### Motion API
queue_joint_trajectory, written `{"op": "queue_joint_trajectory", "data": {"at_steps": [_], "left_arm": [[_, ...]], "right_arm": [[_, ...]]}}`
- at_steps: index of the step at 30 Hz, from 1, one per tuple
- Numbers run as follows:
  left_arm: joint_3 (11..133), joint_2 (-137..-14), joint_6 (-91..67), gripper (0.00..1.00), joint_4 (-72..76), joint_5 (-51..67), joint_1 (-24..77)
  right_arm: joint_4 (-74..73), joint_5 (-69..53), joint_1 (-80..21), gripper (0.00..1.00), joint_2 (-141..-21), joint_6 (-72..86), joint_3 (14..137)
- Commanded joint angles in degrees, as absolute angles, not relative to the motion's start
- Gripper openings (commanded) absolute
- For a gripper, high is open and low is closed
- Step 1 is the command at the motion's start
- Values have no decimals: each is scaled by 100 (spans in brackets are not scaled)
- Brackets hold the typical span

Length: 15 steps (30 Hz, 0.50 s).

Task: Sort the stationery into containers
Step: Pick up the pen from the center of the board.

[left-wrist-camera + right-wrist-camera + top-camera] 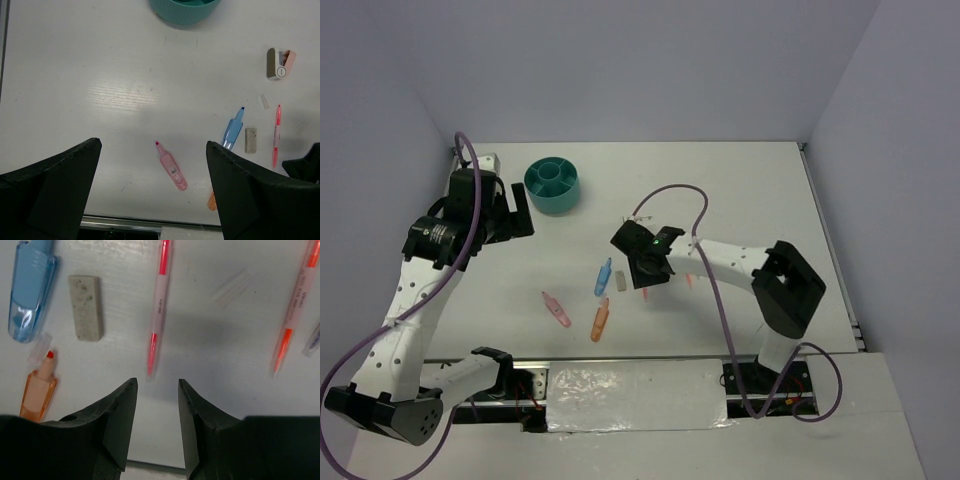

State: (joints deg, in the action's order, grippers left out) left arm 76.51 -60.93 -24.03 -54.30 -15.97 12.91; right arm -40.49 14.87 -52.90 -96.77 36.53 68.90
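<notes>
My left gripper sweeps across and down onto the clear cap beyond the eraser next, since the cap lies below it and to its right in the top view.
The teal organiser (552, 185) stands at the back left; its rim also shows in the left wrist view (185, 10). On the table lie a blue marker (603, 277), a grey eraser (621, 283), a pink marker (556, 309) and an orange marker (600, 320). My right gripper (156, 382) is open and empty, low over the table. The near end of a thin orange-pink pen (157, 310) lies just beyond the gap between its fingers. A second orange pen (295, 310) lies to the right. My left gripper (152, 144) is open and empty, high above the pink marker (171, 166).
A small tan and pink item (280, 65) and a clear cap (264, 101) lie beyond the pens. Another clear cap (40, 347) lies by the orange marker (39, 390). The table's near edge with a metal rail (125, 222) runs just below the markers.
</notes>
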Motion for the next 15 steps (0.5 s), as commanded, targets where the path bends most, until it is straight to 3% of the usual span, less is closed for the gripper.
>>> {"op": "queue_joint_trajectory", "data": {"at_steps": [1, 15], "left_arm": [[7647, -6082, -2294, 99, -5379, -1380, 1301], [7453, -5897, -2171, 99, -5379, -1301, 1301]], "right_arm": [[-3771, 1793, -5300, 47, -10186, 3841, 7356], [-3200, 1705, -5037, 46, -10819, 3718, 7181]]}}
